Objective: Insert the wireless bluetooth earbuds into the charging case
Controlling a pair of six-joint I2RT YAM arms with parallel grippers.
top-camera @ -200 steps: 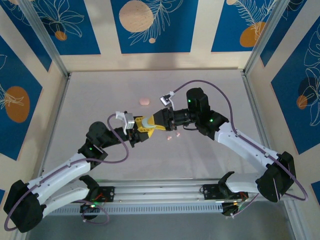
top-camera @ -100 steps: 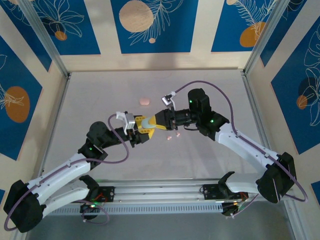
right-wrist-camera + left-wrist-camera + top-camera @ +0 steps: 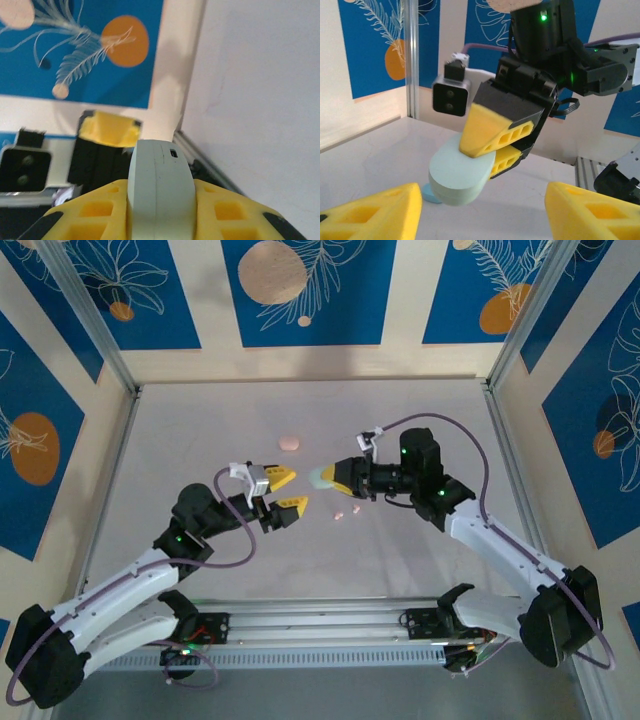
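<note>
Next, my right gripper turns fingers-down and lowers onto the bare tabletop outward of the earbuds to release the case (image 3: 318, 477), since that open patch lies below.
A pale mint charging case (image 3: 318, 477) is held closed above the table, with my right gripper (image 3: 332, 476) shut on it. In the right wrist view the case (image 3: 160, 175) stands edge-on between the yellow fingers (image 3: 95, 215), its seam and a small port facing the camera. My left gripper (image 3: 284, 492) is open just left of the case and apart from it. In the left wrist view its gripper (image 3: 480, 215) has wide-spread jaws, with the case (image 3: 460, 175) hanging beyond them. Two tiny pink earbuds (image 3: 346, 510) lie on the table below the case.
A pink rounded piece (image 3: 289, 442) lies further back on the table. In the left wrist view a small light blue piece (image 3: 431, 193) rests on the table behind the case. Metal rails and patterned walls border the grey table (image 3: 200, 430).
My left gripper has opened and let go of the mint case. The right gripper has closed on the case and drawn it slightly to the right.
</note>
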